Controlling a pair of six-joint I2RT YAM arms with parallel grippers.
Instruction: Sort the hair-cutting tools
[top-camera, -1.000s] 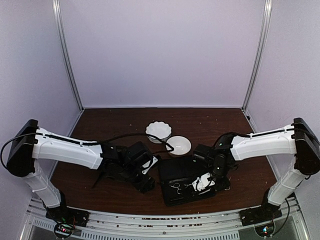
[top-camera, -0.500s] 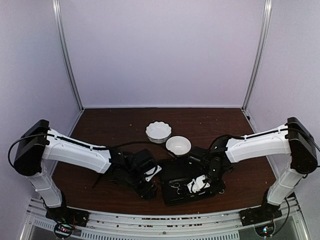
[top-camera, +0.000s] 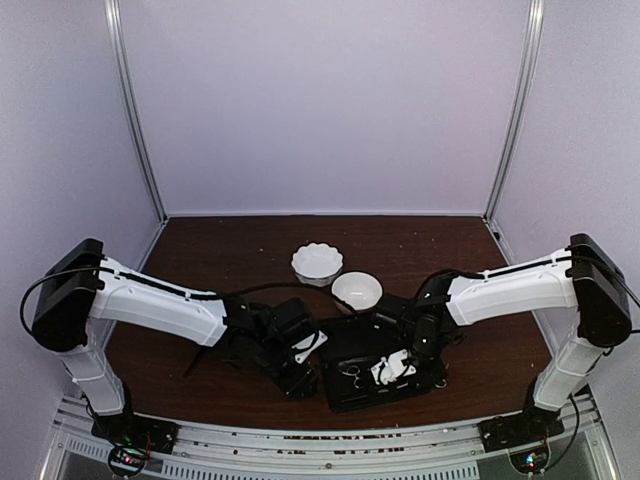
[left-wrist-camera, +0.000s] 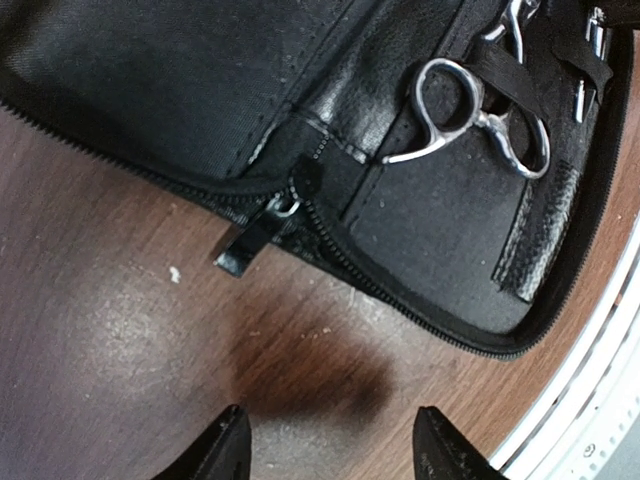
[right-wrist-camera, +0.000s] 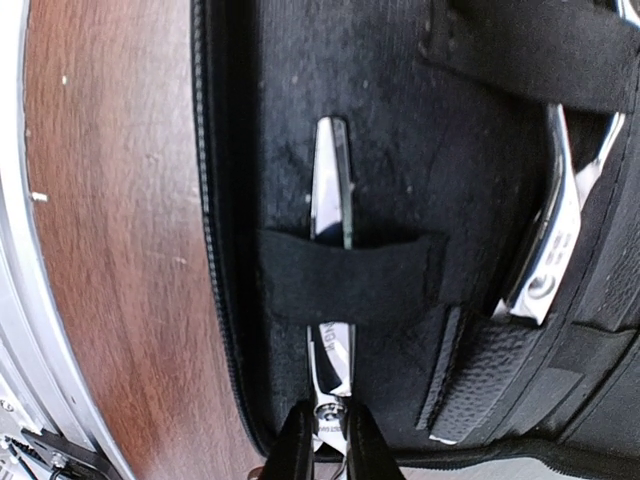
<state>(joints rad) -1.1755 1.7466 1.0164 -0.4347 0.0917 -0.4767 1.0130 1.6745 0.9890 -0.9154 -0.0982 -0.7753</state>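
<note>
I should next slide my right gripper left in the top view toward the black elastic strap (right-wrist-camera: 350, 275) and release, as the scissors' pivot screw is still short of it.
A black zip case (top-camera: 350, 345) lies open at the table's front. In the right wrist view, slim silver scissors (right-wrist-camera: 332, 190) lie blade-first under a black elastic strap (right-wrist-camera: 350, 275) inside the case (right-wrist-camera: 400, 120). My right gripper (right-wrist-camera: 328, 445) is shut on their near end by the pivot screw. A second silver tool (right-wrist-camera: 555, 230) lies to the right of them. In the left wrist view, the finger rings of another pair of scissors (left-wrist-camera: 470, 110) rest in the case (left-wrist-camera: 200, 80). My left gripper (left-wrist-camera: 335, 450) is open over bare table beside the case's zip edge. The black clips are not visible.
Two white bowls stand behind the case, a scalloped one (top-camera: 317, 262) and a smooth one (top-camera: 357, 290). The zip pull (left-wrist-camera: 245, 248) sticks out onto the wood. The table's metal front rail (left-wrist-camera: 600, 390) runs just beyond the case.
Both arms have drawn in towards the case. The right gripper slid left over it, staying shut. The left gripper moved right to the case's edge.
</note>
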